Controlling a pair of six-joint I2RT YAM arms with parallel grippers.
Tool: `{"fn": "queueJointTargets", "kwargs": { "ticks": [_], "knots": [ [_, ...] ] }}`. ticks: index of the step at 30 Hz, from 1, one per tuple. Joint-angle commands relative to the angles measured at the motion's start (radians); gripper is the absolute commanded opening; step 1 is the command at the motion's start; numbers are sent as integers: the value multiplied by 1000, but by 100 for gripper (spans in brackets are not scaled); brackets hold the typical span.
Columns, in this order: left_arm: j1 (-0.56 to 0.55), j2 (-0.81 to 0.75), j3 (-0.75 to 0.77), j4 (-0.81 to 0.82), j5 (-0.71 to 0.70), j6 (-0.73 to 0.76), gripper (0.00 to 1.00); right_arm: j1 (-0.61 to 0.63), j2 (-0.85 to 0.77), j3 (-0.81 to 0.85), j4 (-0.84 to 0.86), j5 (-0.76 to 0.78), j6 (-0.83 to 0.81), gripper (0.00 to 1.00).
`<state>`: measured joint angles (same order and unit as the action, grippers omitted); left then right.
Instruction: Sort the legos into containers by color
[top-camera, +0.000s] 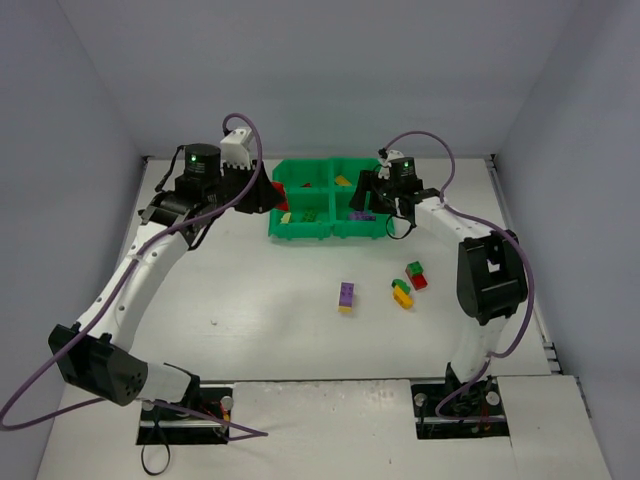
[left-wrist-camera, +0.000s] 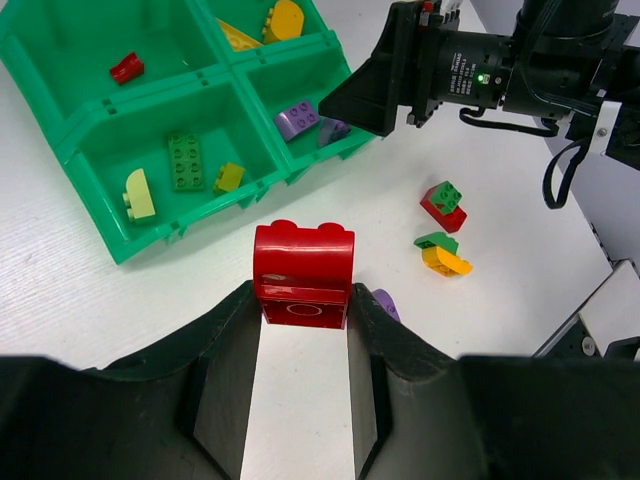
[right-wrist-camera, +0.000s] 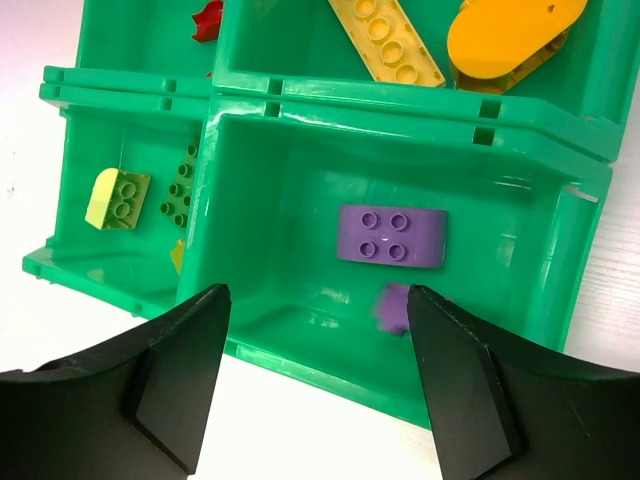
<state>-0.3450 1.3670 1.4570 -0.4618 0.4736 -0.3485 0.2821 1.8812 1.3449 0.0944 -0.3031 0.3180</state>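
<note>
I need to carry the red lego outward first with my left gripper to get it over the far container. Then I need to lower it to release.
My left gripper (left-wrist-camera: 303, 300) is shut on a red lego (left-wrist-camera: 303, 272), held above the table at the left side of the green tray (top-camera: 300, 232). My right gripper (right-wrist-camera: 315, 320) is open over the front right container, where a purple lego (right-wrist-camera: 391, 236) lies and a smaller blurred purple piece (right-wrist-camera: 397, 306) shows beside it. The other containers hold a red lego (left-wrist-camera: 127, 68), yellow legos (right-wrist-camera: 385, 40) and green and lime legos (left-wrist-camera: 185, 160). Loose on the table lie a purple-on-yellow stack (top-camera: 346, 296), a green-on-red stack (top-camera: 415, 275) and a green-and-yellow pair (top-camera: 402, 293).
The right arm's forearm (top-camera: 440, 215) reaches over the table to the right of the tray. Grey walls close in the table on the left, back and right. Both arm bases stand at the near edge.
</note>
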Motion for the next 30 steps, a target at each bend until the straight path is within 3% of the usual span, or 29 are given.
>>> {"fn": "queueJointTargets", "kwargs": {
  "ticks": [1,9,17,27,30],
  "knots": [
    [-2,4,34,46,-10,2,0,3,-48,40,54,13,1,68],
    [34,193,192,45,-58,-21,0,-3,-227,7,13,21,-37,68],
    [34,477,483,15,-133,5,0,-17,-444,-161,-13,64,-36,68],
    [35,817,811,6,-214,39,14,-15,-620,-306,-53,48,6,68],
    [37,875,848,43,-239,42,19,-17,-646,-331,-65,44,10,68]
  ]
}}
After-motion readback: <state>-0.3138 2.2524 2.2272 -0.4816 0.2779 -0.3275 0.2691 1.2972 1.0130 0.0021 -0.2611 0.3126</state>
